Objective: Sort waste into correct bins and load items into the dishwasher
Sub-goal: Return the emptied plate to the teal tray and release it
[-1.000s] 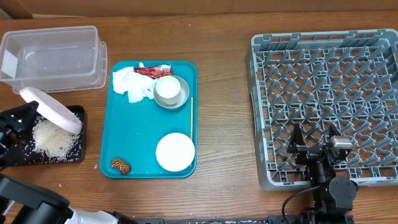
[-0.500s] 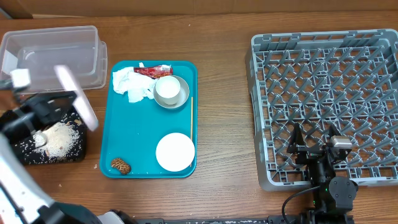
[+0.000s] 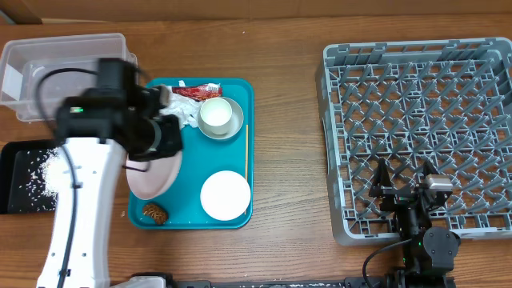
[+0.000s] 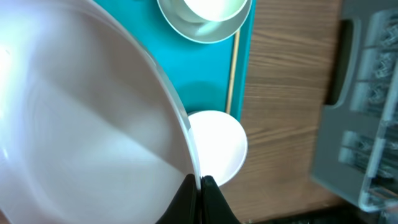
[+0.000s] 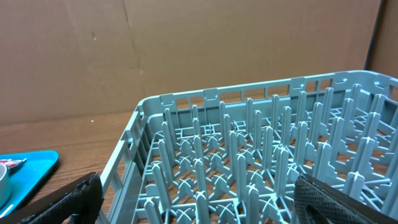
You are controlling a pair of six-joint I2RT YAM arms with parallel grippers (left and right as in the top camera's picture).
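Note:
My left gripper lowers the empty large pale plate next, shifting toward the bowl, to set the plate down.
My left gripper (image 4: pixel 200 183) is shut on the rim of the large pale plate (image 3: pixel 154 174) (image 4: pixel 81 118) and holds it tilted over the left part of the teal tray (image 3: pixel 188 204). The small plate (image 3: pixel 226 195) (image 4: pixel 217 146), the bowl (image 3: pixel 219 117) (image 4: pixel 205 18) and the wooden stick (image 3: pixel 246 142) (image 4: pixel 232 71) lie on the tray. The napkin (image 3: pixel 186 116), red wrapper (image 3: pixel 198 90) and brown lump (image 3: pixel 154 212) are there too. White rice (image 3: pixel 48 174) lies in the black tray (image 3: pixel 14 160). My right gripper (image 3: pixel 402 182) is open over the grey rack's (image 3: pixel 416 128) (image 5: pixel 249 155) front edge.
The clear tub (image 3: pixel 40 76) stands at the back left, partly behind my left arm. Bare wood table lies between the teal tray and the rack.
My left arm swung right from the black tray to over the teal tray, carrying the large plate. The rice stays in the black tray. The right arm has not moved.

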